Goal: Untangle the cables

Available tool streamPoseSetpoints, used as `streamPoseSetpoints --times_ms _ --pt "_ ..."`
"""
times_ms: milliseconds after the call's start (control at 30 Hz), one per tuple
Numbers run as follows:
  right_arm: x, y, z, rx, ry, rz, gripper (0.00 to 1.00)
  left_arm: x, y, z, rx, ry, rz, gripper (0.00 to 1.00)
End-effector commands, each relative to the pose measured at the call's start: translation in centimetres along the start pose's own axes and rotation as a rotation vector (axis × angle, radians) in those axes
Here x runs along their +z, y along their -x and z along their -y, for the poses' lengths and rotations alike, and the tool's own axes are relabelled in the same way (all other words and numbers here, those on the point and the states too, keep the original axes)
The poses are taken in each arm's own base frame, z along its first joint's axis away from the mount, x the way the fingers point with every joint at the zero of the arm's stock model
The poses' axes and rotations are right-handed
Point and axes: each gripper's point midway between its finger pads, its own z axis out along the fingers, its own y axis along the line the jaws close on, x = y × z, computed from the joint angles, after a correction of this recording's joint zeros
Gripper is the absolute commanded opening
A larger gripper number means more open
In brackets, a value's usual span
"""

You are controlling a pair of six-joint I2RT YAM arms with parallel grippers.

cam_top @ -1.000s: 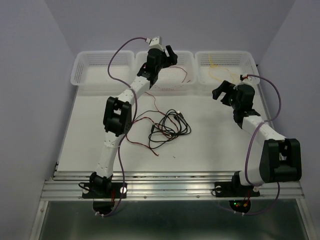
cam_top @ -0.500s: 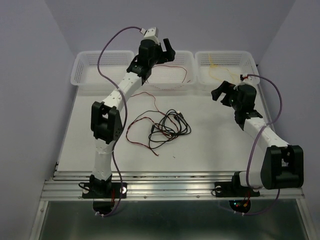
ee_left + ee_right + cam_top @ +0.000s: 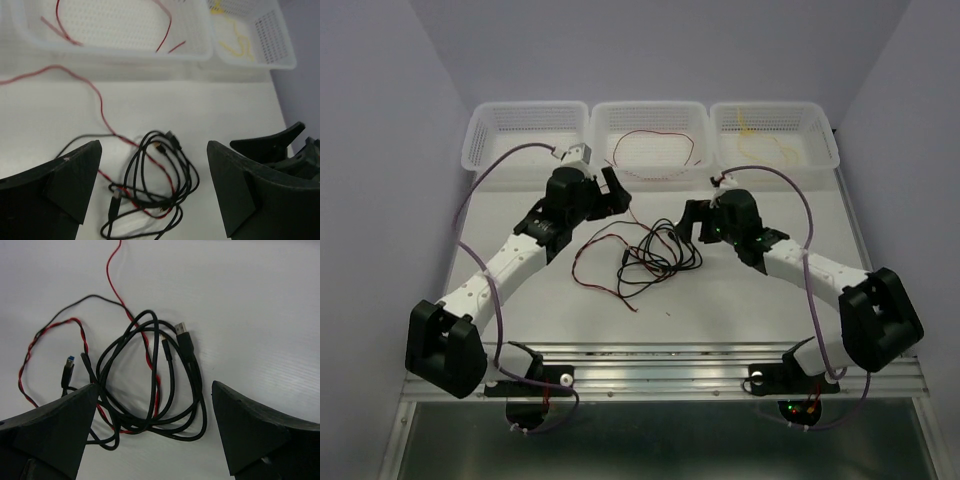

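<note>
Next, my right gripper goes down and left in the top view onto the piece of black cable crossing the coil's middle (image 3: 665,242) (image 3: 155,360), as it runs apart there.
A black cable (image 3: 660,262) with USB plugs lies looped at the table's middle, tangled with a thin red wire (image 3: 576,268). A second red wire (image 3: 655,133) lies in the middle basket and a yellow wire (image 3: 748,125) in the right basket. My left gripper (image 3: 612,190) is open and empty, above and behind the tangle's left side. My right gripper (image 3: 690,220) is open and empty at its right. The left wrist view shows the black loops (image 3: 143,164) and red wire (image 3: 101,105) between the open fingers (image 3: 70,180). The right wrist view shows the black cable (image 3: 186,347) and red wire (image 3: 108,270) below the open gripper (image 3: 154,386).
Three white baskets stand along the back edge: left (image 3: 525,105), middle (image 3: 650,105), right (image 3: 770,105). In the left wrist view the right gripper (image 3: 280,145) shows close by on the right. The table's metal rail (image 3: 660,365) runs along the front.
Both arms swung from the baskets to the tangle at the table's middle. The left gripper left the middle basket, where a red wire now lies. Both stay open.
</note>
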Motion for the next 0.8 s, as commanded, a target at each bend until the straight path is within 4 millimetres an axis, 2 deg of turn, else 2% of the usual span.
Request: streamPoseSetpoints --times_ms 0,33,67,100,167,233,300,400,433,500,533,600,633,667,700,767 --pt "1.9 -2.4 -1.6 -0.023 -0.053 -0.048 1.0 -1.6 -6.8 -3.7 -0.04 0.072 -0.133 0.99" --pt "2.3 -2.5 -1.9 -0.029 -0.065 -0.047 1.0 -1.9 -7.5 -4.2 -0.048 0.085 -0.141 0.99" --pt "2.8 -3.7 -2.9 -0.044 -0.056 -0.072 1.0 -2.1 -8.2 -4.8 -0.051 0.102 -0.15 0.99" --pt "3.0 -4.0 -3.3 -0.052 -0.056 -0.075 1.0 -2.4 -9.5 -5.8 -0.055 0.13 -0.172 0.99" --pt "3.3 -4.3 -4.0 -0.054 -0.052 -0.08 1.0 -2.5 -10.3 -7.5 -0.068 0.206 -0.177 0.99" --pt "3.8 -5.0 -4.5 -0.022 -0.062 -0.086 1.0 -2.3 -12.1 -9.0 -0.073 0.268 -0.226 0.99" --pt "4.4 -5.3 -4.0 0.012 -0.097 -0.086 1.0 -1.9 -13.4 -9.9 -0.082 0.304 -0.261 0.99" --pt "5.1 -5.1 -2.8 0.043 -0.176 -0.062 1.0 -1.3 -14.4 -10.2 -0.084 0.306 -0.294 0.99" --pt "5.5 -5.9 -2.2 0.043 -0.22 -0.073 0.93 -1.1 -14.4 -9.9 -0.087 0.295 -0.296 0.99" --pt "5.9 -5.8 -1.8 0.057 -0.248 -0.066 0.79 -0.8 -14.4 -9.7 -0.092 0.284 -0.297 0.99" --pt "6.0 -6.0 -1.8 0.043 -0.259 -0.064 0.6 -0.7 -14.4 -9.6 -0.096 0.278 -0.296 0.99" --pt "6.1 -5.8 -2.4 0.03 -0.243 -0.059 0.47 -0.6 -14.2 -9.4 -0.098 0.268 -0.289 0.99" --pt "6.1 -5.5 -2.8 0.028 -0.227 -0.054 0.19 -0.6 -14.2 -9.3 -0.098 0.264 -0.288 0.99" --pt "6.1 -5.3 -3.0 0.03 -0.222 -0.05 0.06 -0.6 -14.2 -9.3 -0.098 0.261 -0.288 0.99" --pt "6.1 -5.1 -3.0 0.029 -0.222 -0.047 0.01 -0.6 -14.1 -9.3 -0.098 0.259 -0.286 0.99" --pt "6.0 -4.6 -3.2 0.016 -0.217 -0.037 0.01 -0.7 -14.1 -9.1 -0.098 0.251 -0.282 0.99"
